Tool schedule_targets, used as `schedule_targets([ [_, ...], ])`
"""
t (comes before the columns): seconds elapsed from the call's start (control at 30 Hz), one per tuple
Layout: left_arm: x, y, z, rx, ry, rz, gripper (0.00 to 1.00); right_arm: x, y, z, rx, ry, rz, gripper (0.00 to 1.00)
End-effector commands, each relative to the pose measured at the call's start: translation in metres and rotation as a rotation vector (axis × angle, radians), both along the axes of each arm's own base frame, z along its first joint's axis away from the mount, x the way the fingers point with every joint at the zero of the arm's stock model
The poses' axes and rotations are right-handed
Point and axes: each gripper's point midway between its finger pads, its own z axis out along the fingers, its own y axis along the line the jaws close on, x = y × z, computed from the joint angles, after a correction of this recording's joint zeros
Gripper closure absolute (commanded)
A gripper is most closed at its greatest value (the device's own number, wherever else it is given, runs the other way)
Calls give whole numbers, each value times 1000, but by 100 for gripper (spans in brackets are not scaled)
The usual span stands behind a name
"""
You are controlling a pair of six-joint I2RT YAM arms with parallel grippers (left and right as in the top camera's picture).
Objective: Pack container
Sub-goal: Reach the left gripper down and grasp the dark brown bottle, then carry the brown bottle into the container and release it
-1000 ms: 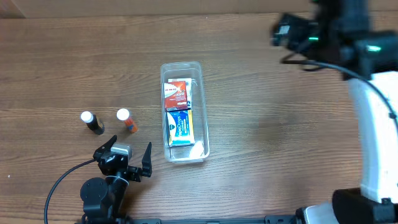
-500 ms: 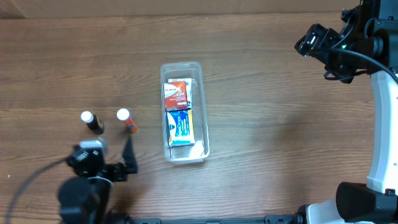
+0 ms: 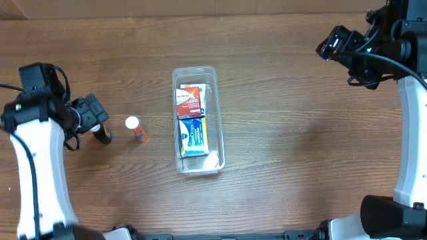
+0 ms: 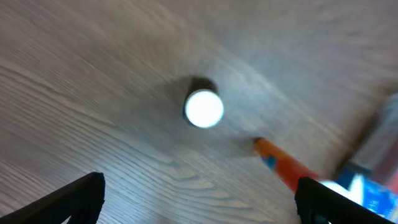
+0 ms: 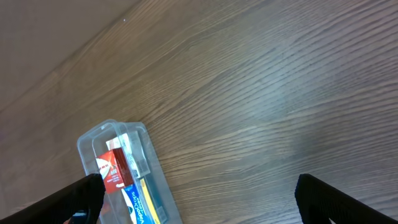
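Observation:
The dark bottle stands upright with its white cap (image 3: pixel 95 128) facing up, so my left gripper lowers next until its open fingers straddle the cap, then closes.
The clear container (image 3: pixel 218 121) lies lengthwise at the table's middle and holds a red box (image 3: pixel 189 101) and a blue box (image 3: pixel 193 137). It also shows in the right wrist view (image 5: pixel 85 144). A white-capped orange bottle (image 3: pixel 135 128) and a white-capped dark bottle (image 3: pixel 103 136) stand to its left. My left gripper (image 3: pixel 91 115) hovers over the dark bottle. In the blurred left wrist view its fingers (image 4: pixel 199 200) are wide open, with the dark bottle's cap (image 4: pixel 203 109) and the orange bottle (image 4: pixel 287 169) below. My right gripper (image 3: pixel 341 45) is open and empty (image 5: pixel 199 200), high at the far right.
The wooden table (image 3: pixel 293 153) runs to a pale wall strip along the far edge (image 3: pixel 133 8). The white right arm column (image 3: pixel 412 133) stands at the right edge. The left arm (image 3: pixel 33 160) reaches along the left side.
My left arm has swung from the front edge up and left, and its gripper now sits over the dark bottle. The right arm moved right earlier and has since held still.

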Motion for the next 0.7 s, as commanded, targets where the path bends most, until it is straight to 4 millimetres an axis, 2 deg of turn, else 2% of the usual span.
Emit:
schedule_targets([
  [0.0,8,1,-38,-75,100,-56,5,0,0,3,4,-12,4,0],
  [0.07,13,6,-63,-75,165,-92,10,0,0,3,4,-12,4,0],
  [0.17,23,9,-81,-76,179,-127,30,1,0,3,4,-12,4,0],
  [0.2,28,11,-83,-70,168,-130,39,0,0,3,4,-12,4,0],
  [0.37,38,11,-83,-64,129,-188,68,0,0,3,4,-12,4,0],
  [0.43,35,5,-81,-90,135,-205,85,0,0,3,4,-12,4,0],
  [0.47,33,5,-74,-96,147,-204,89,0,0,3,4,-12,4,0],
  [0.5,33,5,-60,-99,153,-203,91,0,0,3,4,-12,4,0],
  [0.53,36,5,-31,-98,144,-195,92,1,0,3,4,-12,4,0],
  [0.6,44,-1,41,-71,74,-216,93,0,0,3,4,-12,4,0],
  [0.67,50,-29,112,-25,-48,-266,92,0,0,3,4,-12,4,0],
])
